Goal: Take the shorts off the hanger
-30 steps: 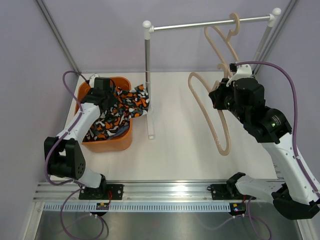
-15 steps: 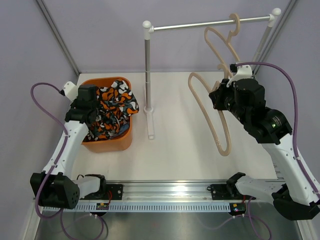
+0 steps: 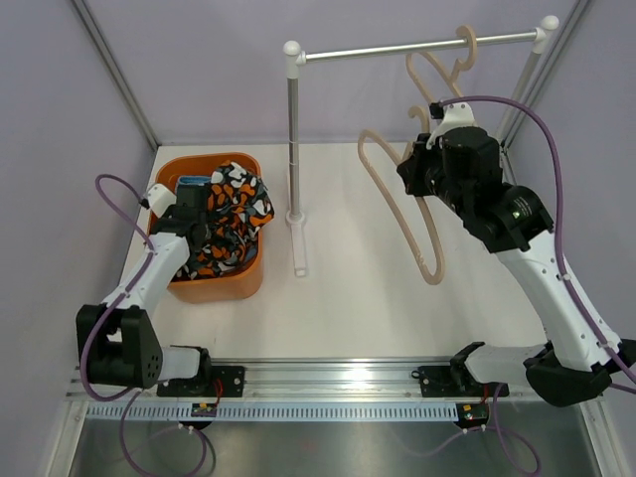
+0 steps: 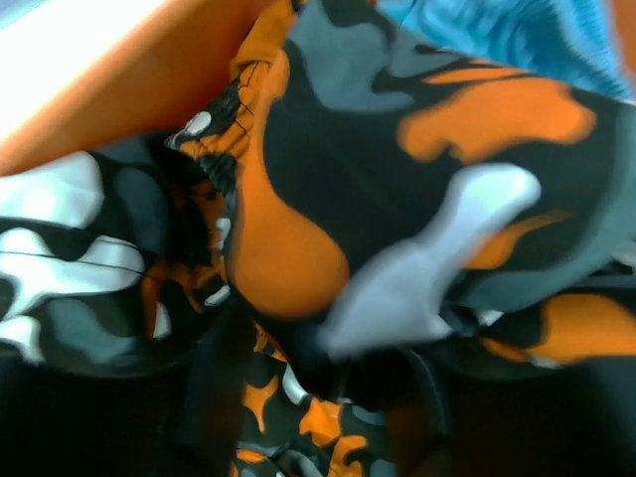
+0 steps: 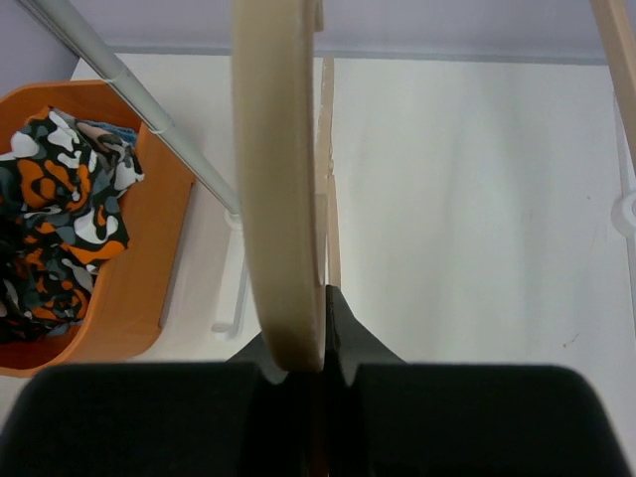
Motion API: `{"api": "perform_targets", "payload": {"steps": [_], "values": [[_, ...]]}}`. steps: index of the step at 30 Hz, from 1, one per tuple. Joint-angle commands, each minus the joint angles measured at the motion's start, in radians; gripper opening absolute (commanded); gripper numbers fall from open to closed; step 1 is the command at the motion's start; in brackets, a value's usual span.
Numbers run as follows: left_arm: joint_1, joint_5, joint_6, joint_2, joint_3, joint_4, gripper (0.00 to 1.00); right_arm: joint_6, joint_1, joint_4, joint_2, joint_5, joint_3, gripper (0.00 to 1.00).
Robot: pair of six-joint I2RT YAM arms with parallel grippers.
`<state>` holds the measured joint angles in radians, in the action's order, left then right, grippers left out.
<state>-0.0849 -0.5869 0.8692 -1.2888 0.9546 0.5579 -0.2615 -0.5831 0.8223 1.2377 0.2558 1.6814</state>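
My right gripper will carry the bare hanger outward, since the bar's empty part (image 3: 388, 48) beside the second hanger lies that way. It will set the hanger's hook there and let go.
The camouflage shorts (image 3: 234, 214) lie bunched in the orange bin (image 3: 227, 288), with a bit of the light blue shorts (image 3: 191, 182) at the bin's far left. My left gripper (image 3: 195, 206) hovers low over them. In the left wrist view the camouflage cloth (image 4: 328, 199) fills the frame, blue cloth (image 4: 517, 30) shows at the top right, and the blurred dark fingers stand apart, open. My right gripper (image 3: 419, 167) is shut on a bare beige hanger (image 3: 429, 274), held clear of the rail. The hanger (image 5: 278, 199) rises from between the right gripper's (image 5: 320, 298) closed fingers.
A white-and-metal clothes rack stands mid-table, with its post (image 3: 293, 149) and rail (image 3: 417, 47). A second bare hanger (image 3: 464, 45) hooks on the rail's right end. Lilac walls close in left, right and behind. The bin (image 5: 129, 298) sits left of the rack.
My left gripper has opened and let go of the camouflage shorts, which now rest in the bin. My right arm has carried the bare hanger slightly to the left.
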Motion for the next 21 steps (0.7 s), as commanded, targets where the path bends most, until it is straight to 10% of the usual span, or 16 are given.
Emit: {"api": "perform_targets", "payload": {"steps": [1, 5, 21], "values": [[0.001, 0.035, 0.024, -0.047, -0.002, -0.067, 0.64, 0.059, 0.003, -0.098, 0.045, -0.044, 0.095, 0.0], [-0.009, 0.068, 0.016, -0.032, -0.001, -0.078, 0.99, 0.119, 0.002, -0.13, 0.101, -0.069, 0.165, 0.0], [-0.078, 0.157, -0.151, 0.158, 0.203, -0.014, 0.99, 0.223, 0.04, -0.224, 0.305, -0.032, 0.386, 0.0]]}}
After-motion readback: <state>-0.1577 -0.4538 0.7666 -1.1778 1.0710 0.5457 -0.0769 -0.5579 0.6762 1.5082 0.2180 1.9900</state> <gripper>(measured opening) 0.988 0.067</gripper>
